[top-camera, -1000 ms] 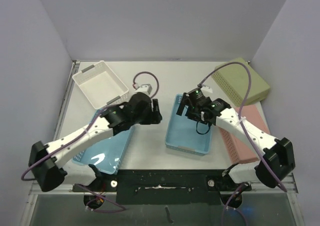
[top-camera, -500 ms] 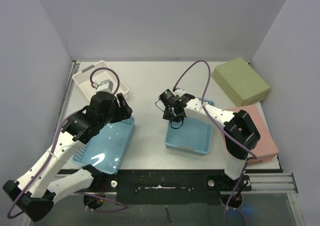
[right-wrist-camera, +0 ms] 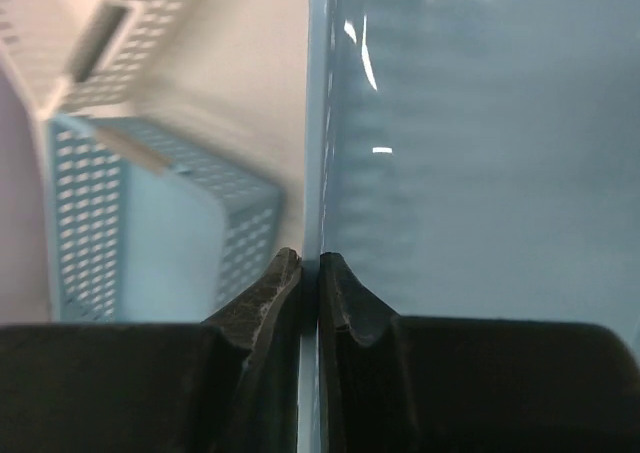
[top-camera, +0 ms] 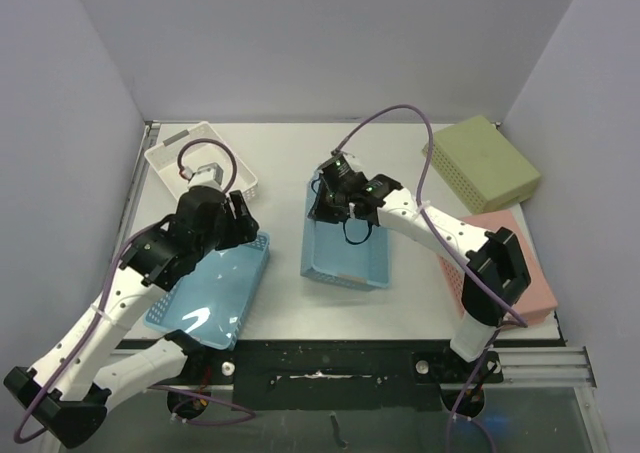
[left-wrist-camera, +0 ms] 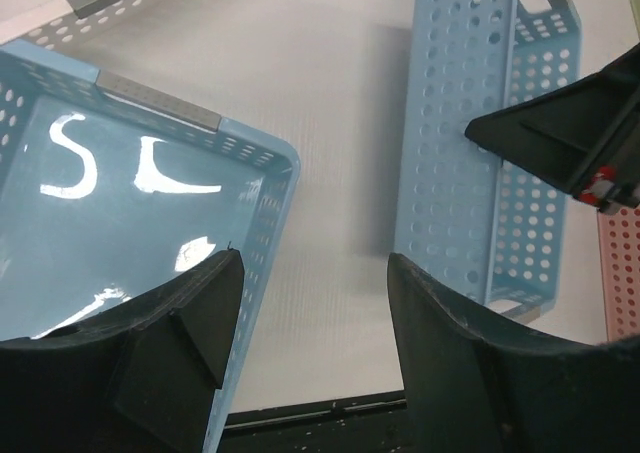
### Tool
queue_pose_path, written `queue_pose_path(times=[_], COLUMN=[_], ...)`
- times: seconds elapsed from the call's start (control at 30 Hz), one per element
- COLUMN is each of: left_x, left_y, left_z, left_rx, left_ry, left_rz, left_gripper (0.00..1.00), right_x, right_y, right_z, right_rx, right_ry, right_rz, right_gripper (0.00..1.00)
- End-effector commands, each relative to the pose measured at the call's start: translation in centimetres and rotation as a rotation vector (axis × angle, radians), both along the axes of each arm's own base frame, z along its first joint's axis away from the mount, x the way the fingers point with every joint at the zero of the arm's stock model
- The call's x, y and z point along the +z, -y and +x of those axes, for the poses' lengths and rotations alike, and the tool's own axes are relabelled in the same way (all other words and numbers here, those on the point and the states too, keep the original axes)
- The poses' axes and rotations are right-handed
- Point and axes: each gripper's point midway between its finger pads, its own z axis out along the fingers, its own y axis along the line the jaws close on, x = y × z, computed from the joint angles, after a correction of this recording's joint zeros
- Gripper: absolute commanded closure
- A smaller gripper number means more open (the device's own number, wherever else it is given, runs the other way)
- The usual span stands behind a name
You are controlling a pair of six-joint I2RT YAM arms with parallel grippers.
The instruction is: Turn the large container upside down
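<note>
The container's opening still faces up, so the right gripper should next lift the container's pinched side upward, turn it over the container's opposite side (top-camera: 386,258) and release it there.
The large container (top-camera: 346,255), a light-blue perforated basket, stands in the middle of the table with its left wall raised, so it tilts. My right gripper (top-camera: 322,205) is shut on that wall's middle; in the right wrist view the jaws (right-wrist-camera: 310,263) pinch the thin blue wall (right-wrist-camera: 450,123). The left wrist view shows the container's perforated side (left-wrist-camera: 450,153) with the right gripper (left-wrist-camera: 565,138) against it. My left gripper (top-camera: 243,220) hangs open above the bare table between the two blue baskets, holding nothing (left-wrist-camera: 315,263).
A second light-blue basket (top-camera: 205,293) lies under the left arm. A white basket (top-camera: 200,163) sits at the back left. A green box (top-camera: 482,163) and a pink box (top-camera: 510,263) lie upside down on the right.
My right gripper went from open to shut on the container's left wall, and the container shifted left and tilted. The left arm pulled back to the left.
</note>
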Motion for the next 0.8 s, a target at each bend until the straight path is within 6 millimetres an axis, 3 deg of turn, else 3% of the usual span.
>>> queue_pose_path(times=[0.0, 0.13, 0.2, 0.3, 0.4, 0.47, 0.6, 0.77], left_x=[2.2, 4.8, 6.1, 7.7, 8.1, 7.9, 7.1, 5.5], left_y=[-2.3, -4.5, -5.6, -6.8, -6.6, -6.1, -4.6, -2.9], left_z=[-0.4, -1.4, -1.8, -2.0, -1.5, -1.1, -0.1, 1.1], left_rx=[0.060, 0.129, 0.169, 0.210, 0.204, 0.187, 0.145, 0.099], left_ry=[0.063, 0.139, 0.183, 0.239, 0.251, 0.243, 0.225, 0.193], left_rz=[0.029, 0.014, 0.009, 0.009, 0.018, 0.024, 0.014, 0.010], left_gripper=[0.41, 0.41, 0.39, 0.39, 0.39, 0.39, 0.39, 0.38], right_x=[10.7, 13.7, 14.8, 15.3, 15.4, 14.8, 11.4, 8.6], right_y=[-6.9, -8.8, -8.8, -7.7, -5.2, -3.3, 0.1, 4.3], right_z=[0.7, -0.5, -1.0, -1.1, -0.6, -0.4, -0.8, -2.0], right_rx=[0.219, 0.318, 0.342, 0.345, 0.318, 0.300, 0.279, 0.260], right_ry=[0.207, 0.213, 0.215, 0.205, 0.203, 0.202, 0.139, 0.127], right_rz=[0.384, 0.599, 0.720, 0.830, 0.937, 0.981, 0.966, 1.014], right_gripper=[1.00, 1.00, 1.00, 1.00, 1.00, 1.00, 1.00, 1.00])
